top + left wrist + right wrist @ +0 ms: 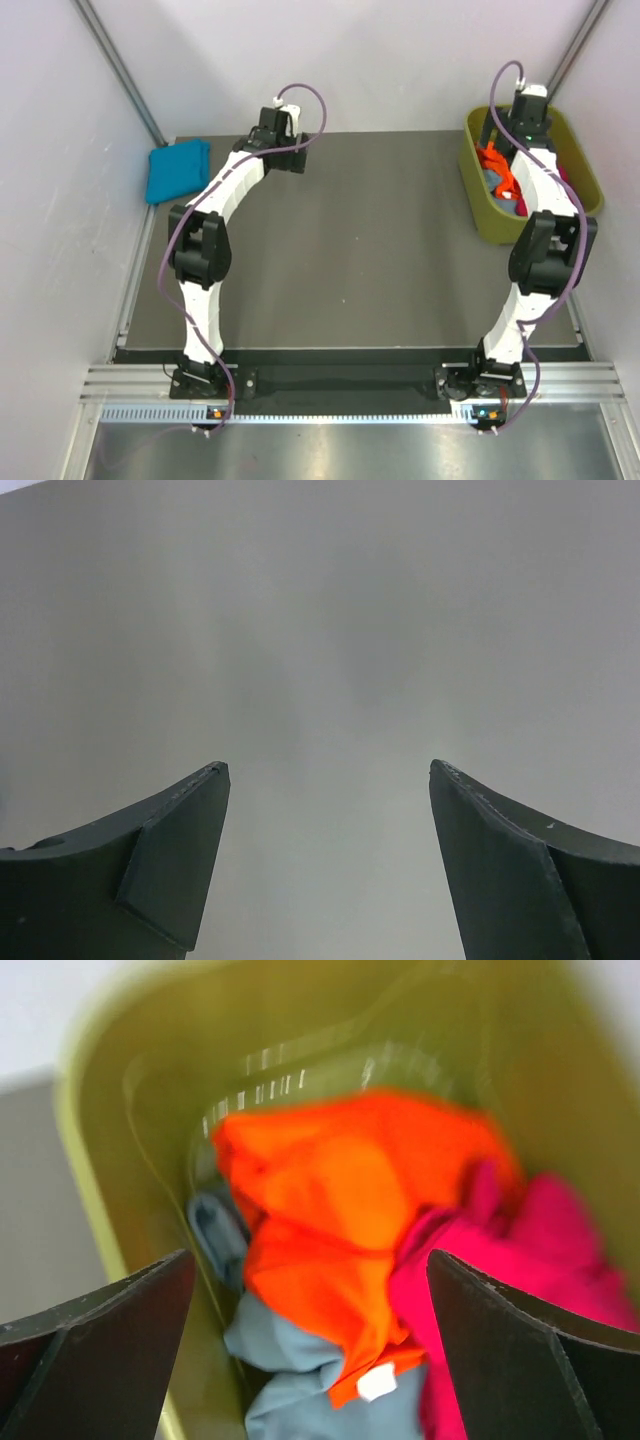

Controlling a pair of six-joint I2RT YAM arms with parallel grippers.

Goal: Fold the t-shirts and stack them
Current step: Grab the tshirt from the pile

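The crimson-pink shirt's edge lies exposed against the orange shirt. My right gripper lowers into the tub (478, 205) and slightly back onto that edge next.
A folded teal-blue t-shirt (178, 170) lies at the table's far left edge. An olive-green tub (478, 205) at the far right holds crumpled shirts: an orange one (340, 1220), a crimson-pink one (530, 1260) and a grey-blue one (300, 1390); the orange one also shows in the top view (497, 168). My right gripper (310, 1260) hangs open above the tub, over the orange shirt, and holds nothing. My left gripper (328, 770) is open and empty, raised at the far middle-left (283, 125), facing down at the grey table mat.
The grey table mat (350, 240) lies between the arms. White walls enclose the back and sides. A metal rail (350, 385) runs along the near edge by the arm bases.
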